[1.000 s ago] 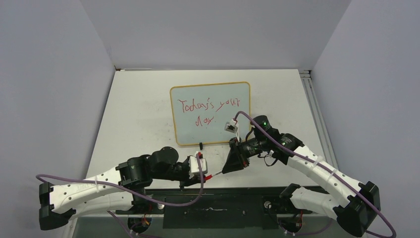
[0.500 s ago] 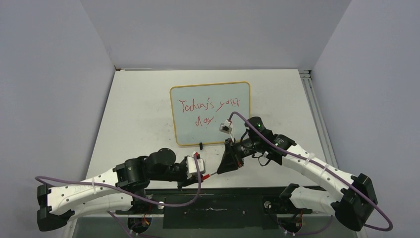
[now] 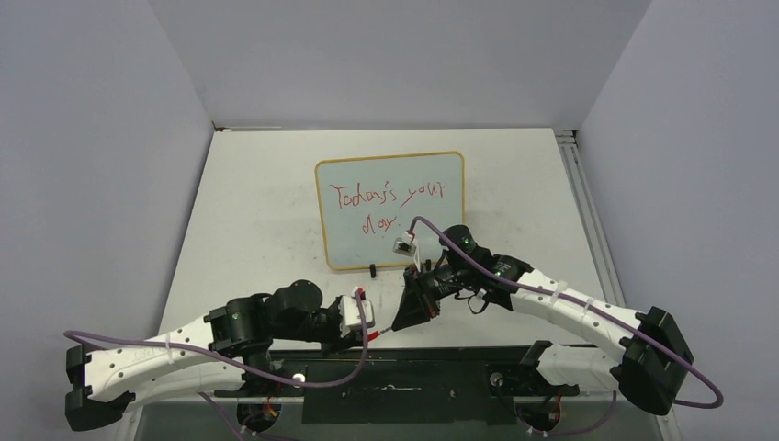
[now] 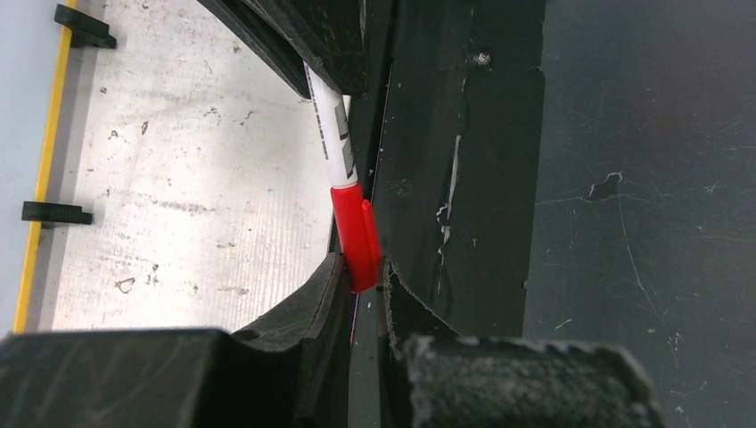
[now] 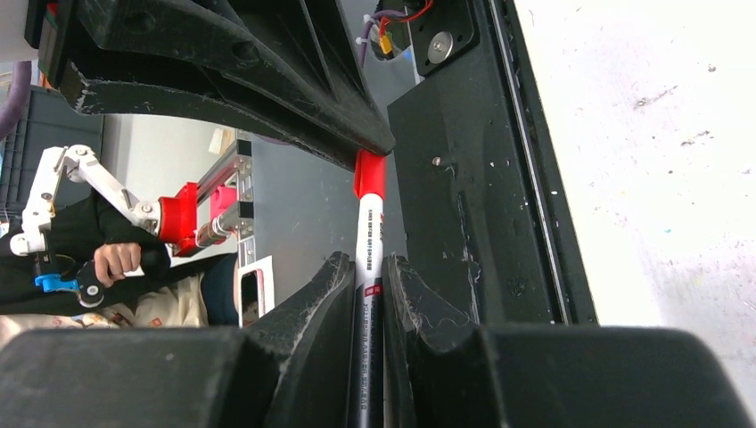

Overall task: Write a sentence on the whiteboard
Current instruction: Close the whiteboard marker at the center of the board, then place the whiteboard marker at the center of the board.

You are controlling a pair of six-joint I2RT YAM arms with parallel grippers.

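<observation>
The right gripper moves down toward the right in the top view onto bare tabletop next and releases, with the cap on the marker (image 3: pixel 385 330) and the sentence written.
The whiteboard (image 3: pixel 423 241) stands mid-table with the red sentence (image 3: pixel 386 197) on it in two lines. Near the table's front edge my two grippers meet end to end on a marker (image 3: pixel 385 330). My left gripper (image 4: pixel 361 272) is shut on the marker's red cap (image 4: pixel 355 232), which sits on the white barrel (image 4: pixel 334 147). My right gripper (image 5: pixel 368 267) is shut on the marker barrel (image 5: pixel 368 236), with the red cap (image 5: pixel 370 174) at its far end between the left fingers (image 5: pixel 267 80). The whiteboard's yellow frame (image 4: pixel 40 178) and a black clip foot (image 4: pixel 53 214) show in the left wrist view.
The black base plate (image 3: pixel 395 390) runs along the near edge under both grippers. A metal rail (image 3: pixel 579 184) lines the table's right side. Grey walls close in left, right and back. Purple cables loop over both arms.
Both arms have shifted left and toward the near edge. The right gripper has come closer to the left one, and less of the marker shows between them.
</observation>
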